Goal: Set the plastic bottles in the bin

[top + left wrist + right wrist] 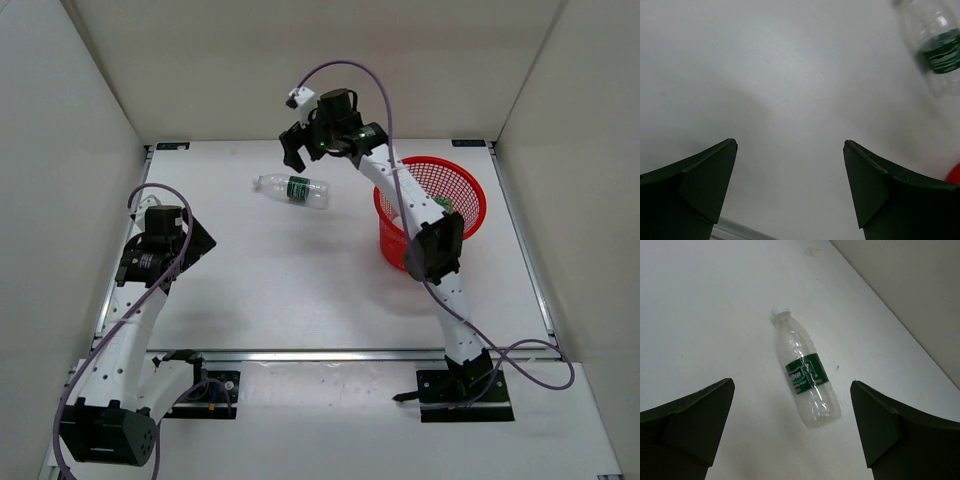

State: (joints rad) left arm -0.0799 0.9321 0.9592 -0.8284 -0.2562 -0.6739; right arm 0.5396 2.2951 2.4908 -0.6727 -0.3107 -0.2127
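Note:
The bottle lies slanted, so I will lower my right gripper onto its dark-green label (pixel 298 188) (pixel 807 373), turning the gripper in line with the bottle's length, and close it.
A clear plastic bottle with a dark-green label and white cap (pixel 290 189) lies on its side on the white table, left of the bin (pixel 462 180), a round red mesh basket. My right gripper (pixel 293 150) hovers open just behind this bottle. In the right wrist view the bottle (pixel 805 375) lies ahead of the open gripper (pixel 792 383), cap pointing away. My left gripper (pixel 205 238) is open over bare table at the left, and its view catches the bottle (pixel 935 45) at the top right corner. A bit of green (pixel 441 204) shows inside the bin, partly hidden by my right arm.
White walls enclose the table on the left, back and right. My right arm crosses over the bin's left side. A sliver of the red bin (pixel 955 172) shows at the right edge of the left wrist view.

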